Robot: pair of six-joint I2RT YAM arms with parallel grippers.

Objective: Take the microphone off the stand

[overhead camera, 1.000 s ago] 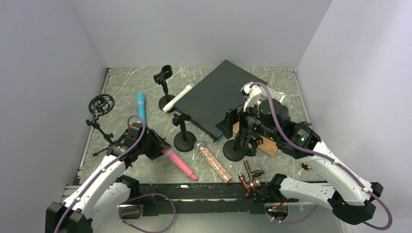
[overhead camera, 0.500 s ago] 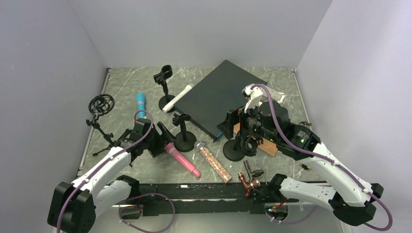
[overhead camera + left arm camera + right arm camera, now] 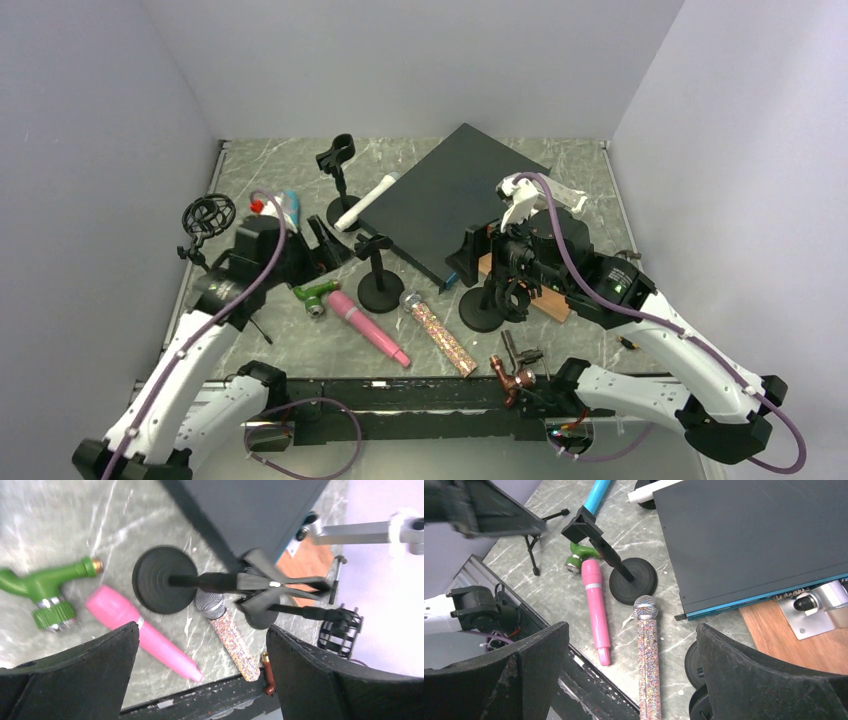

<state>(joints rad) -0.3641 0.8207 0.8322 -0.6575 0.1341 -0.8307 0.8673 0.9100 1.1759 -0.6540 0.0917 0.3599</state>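
Note:
The left gripper swings to its left in the top view next. Its fingers, now facing away, turn around the shock mount's joint (image 3: 187, 252), which lies that way.
The pink microphone (image 3: 366, 326) (image 3: 145, 635) (image 3: 596, 611) lies flat on the marble table, just left of the round base of a black stand (image 3: 380, 285) (image 3: 162, 580) (image 3: 633, 580). That stand's clip (image 3: 372, 243) (image 3: 584, 527) is empty. My left gripper (image 3: 325, 242) (image 3: 201, 630) hangs open above and behind the microphone, apart from it, with nothing between its fingers. Over the right middle of the table my right gripper (image 3: 500, 268) (image 3: 631, 627) is open too, above a glitter microphone (image 3: 440, 327) (image 3: 648, 655).
A green tap (image 3: 314, 297) lies beside the pink microphone. A black flat box (image 3: 450, 195), a white microphone (image 3: 366, 200), a blue microphone (image 3: 291, 207), a back stand (image 3: 338, 170) and a tripod shock mount (image 3: 208, 215) surround them. A copper tap (image 3: 515, 378) and another stand base (image 3: 482, 312) sit near front.
My left gripper opened, let go of the pink microphone and pulled up and back to the left. The pink microphone now rests on the table, and the green tap has come into view.

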